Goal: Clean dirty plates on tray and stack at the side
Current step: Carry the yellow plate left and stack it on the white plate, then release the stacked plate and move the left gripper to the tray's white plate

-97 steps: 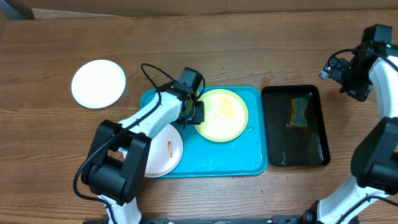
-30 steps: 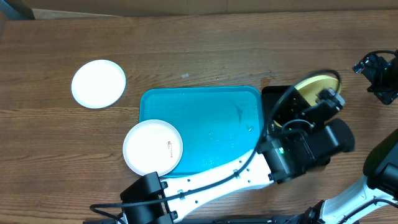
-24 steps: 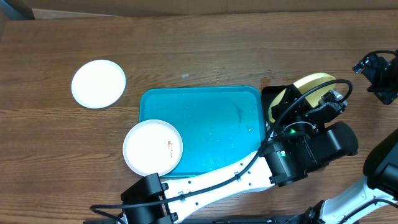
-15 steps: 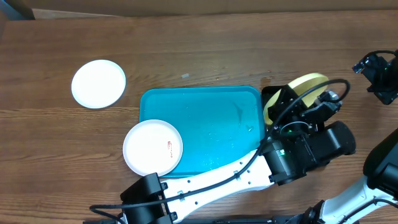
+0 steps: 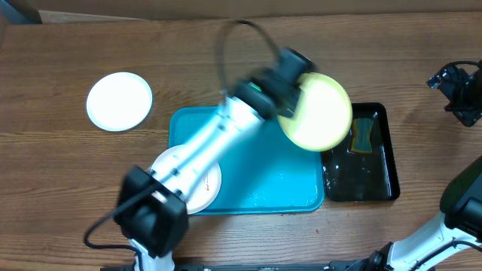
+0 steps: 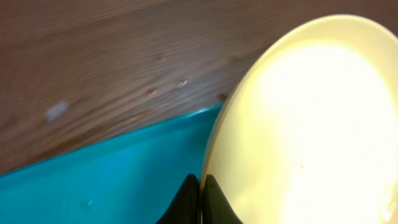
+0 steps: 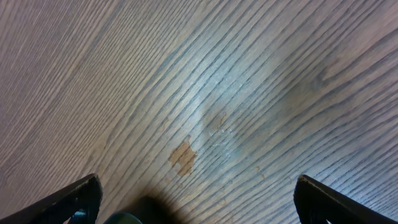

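The left gripper needs to swing left in the overhead view and down next, lowering the pale yellow plate [image 5: 319, 111] onto the unsmeared white plate, since that one lies on top of the table.
My left gripper [image 5: 290, 102] is shut on the rim of the pale yellow plate [image 5: 319, 111] and holds it raised over the turquoise tray's [image 5: 263, 169] far right corner. In the left wrist view the jaws [image 6: 200, 186] pinch the plate's edge [image 6: 298, 124] with the tray [image 6: 106, 180] below. One white plate with a red smear [image 5: 203, 184] lies at the tray's near left, partly under my left arm. Another white plate [image 5: 119, 101] lies on the table at the far left. My right gripper [image 5: 461, 96] is open and empty at the far right, over bare wood [image 7: 199, 124].
A narrow black tray [image 5: 360, 158] with a sponge [image 5: 364, 134] stands right of the turquoise tray. The table's far edge runs along the top of the overhead view.
My left arm has swung from the black tray side up and left, carrying the pale yellow plate from over the black tray to over the turquoise tray's far right corner. The right arm has moved sideways.
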Controlling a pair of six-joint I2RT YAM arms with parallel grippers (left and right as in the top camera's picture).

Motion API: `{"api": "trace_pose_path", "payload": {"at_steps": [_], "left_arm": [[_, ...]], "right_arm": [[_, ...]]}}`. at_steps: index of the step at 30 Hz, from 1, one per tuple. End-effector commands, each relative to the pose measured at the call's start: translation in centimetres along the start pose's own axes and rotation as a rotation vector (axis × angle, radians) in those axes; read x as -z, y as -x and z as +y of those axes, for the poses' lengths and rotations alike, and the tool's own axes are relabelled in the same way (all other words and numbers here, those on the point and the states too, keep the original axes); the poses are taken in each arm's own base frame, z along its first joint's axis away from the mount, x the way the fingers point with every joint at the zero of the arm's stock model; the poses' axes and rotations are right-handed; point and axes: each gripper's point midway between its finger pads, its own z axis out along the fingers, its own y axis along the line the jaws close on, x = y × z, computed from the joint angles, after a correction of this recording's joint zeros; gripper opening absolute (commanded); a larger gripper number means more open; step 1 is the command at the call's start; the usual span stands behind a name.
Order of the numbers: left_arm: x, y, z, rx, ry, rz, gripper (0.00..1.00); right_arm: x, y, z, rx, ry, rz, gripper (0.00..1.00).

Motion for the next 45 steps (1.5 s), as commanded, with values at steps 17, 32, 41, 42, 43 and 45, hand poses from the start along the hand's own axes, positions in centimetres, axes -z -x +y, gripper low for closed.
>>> {"api": "trace_pose_path", "payload": {"at_steps": [17, 32, 41, 42, 43, 45], "left_arm": [[11.6, -9.8, 41.8, 1.112, 0.212, 0.048, 0.04], [9.2, -14.0, 46.3, 1.1, 0.423, 0.028, 0.04], [7.3, -14.1, 47.6, 1.075, 0.434, -0.053, 0.14], [7.2, -14.1, 47.6, 1.074, 0.434, -0.055, 0.18], [7.2, -14.1, 47.6, 1.074, 0.433, -0.055, 0.31], [7.1, -14.0, 47.4, 1.076, 0.419, -0.051, 0.72]], "right_arm": [[0.8, 0.5, 0.4, -0.002, 0.015, -0.023, 1.0], [0.8, 0.5, 0.4, -0.002, 0.015, -0.022, 1.0], [0.8, 0.5, 0.4, -0.003, 0.015, -0.023, 1.0], [0.8, 0.5, 0.4, -0.002, 0.015, -0.023, 1.0], [0.8, 0.5, 0.4, -0.002, 0.015, -0.023, 1.0], [0.8, 0.5, 0.4, -0.002, 0.015, -0.023, 1.0]]}}
